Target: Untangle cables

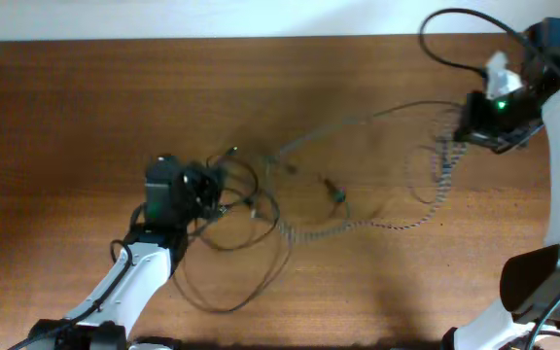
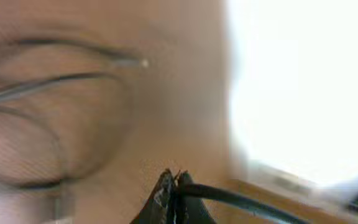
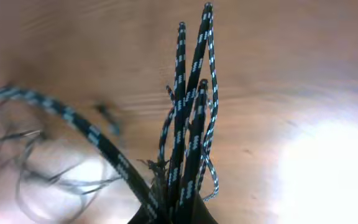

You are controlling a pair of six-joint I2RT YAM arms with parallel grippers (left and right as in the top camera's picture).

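Next, my right gripper moves toward the cable's plug end and releases the folded parts of the cable over the bare tabletop. They hang well away from the black cable loops.
The plain black cable (image 1: 236, 248) lies in loose loops left of centre on the table. My left gripper (image 1: 207, 187) sits over those loops and is shut on the plain black cable (image 2: 241, 200), which runs off to the right from the fingertips (image 2: 166, 186). The speckled braided cable (image 1: 387, 226) snakes from the middle of the table up to the right. My right gripper (image 1: 460, 131) is shut on several folded strands of the speckled cable (image 3: 191, 112), lifted at the far right. Its free run (image 3: 86, 127) trails down left toward the black loops (image 3: 36, 180).
A small plug end (image 1: 335, 192) lies mid-table between the two arms. Thick black arm wiring (image 1: 455, 39) arcs at the back right corner. The table's back edge meets a white wall (image 1: 212, 17).
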